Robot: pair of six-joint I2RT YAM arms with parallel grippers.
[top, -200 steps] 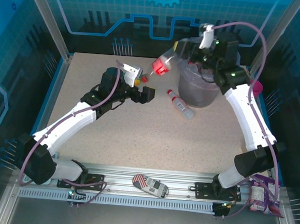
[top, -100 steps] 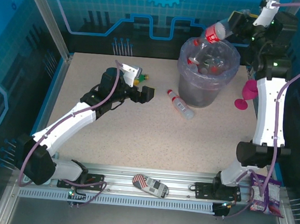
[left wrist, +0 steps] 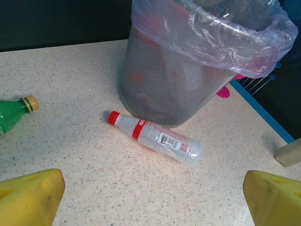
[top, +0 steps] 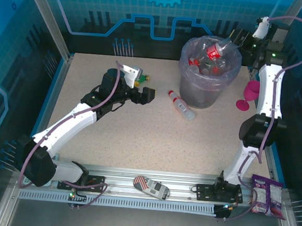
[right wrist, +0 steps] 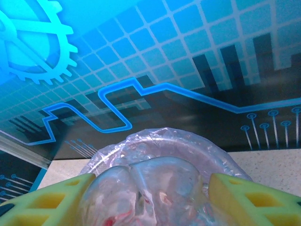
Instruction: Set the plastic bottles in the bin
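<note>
My right gripper lowers toward the bottles inside the lilac bag (top: 209, 68) (right wrist: 136, 153) next and releases the clear bottle, since the bottle's body already hangs over the bin's opening.
My right gripper (top: 234, 42) is high over the far right rim of the bin (top: 194, 93), a grey mesh bucket with a lilac bag. It is shut on a clear bottle (right wrist: 146, 193) with a red label, whose body (top: 216, 49) hangs over the bin's mouth above several bottles inside. Another clear bottle (top: 182, 104) with a red cap lies on the table by the bin's left side, also in the left wrist view (left wrist: 157, 137). A green bottle (top: 139, 81) with a yellow cap lies beside my left gripper (top: 148, 94), which is open and empty (left wrist: 150, 207).
A pink funnel-shaped cup (top: 251, 94) stands on the table right of the bin. A snack packet (top: 265, 196) lies at the near right corner, and a small printed item (top: 151, 187) rests on the front rail. Blue walls enclose the table.
The right arm swung its bottle from left of the bin across to the far right, and the bottle now hangs lower over the bin's mouth. The left arm has stayed still.
</note>
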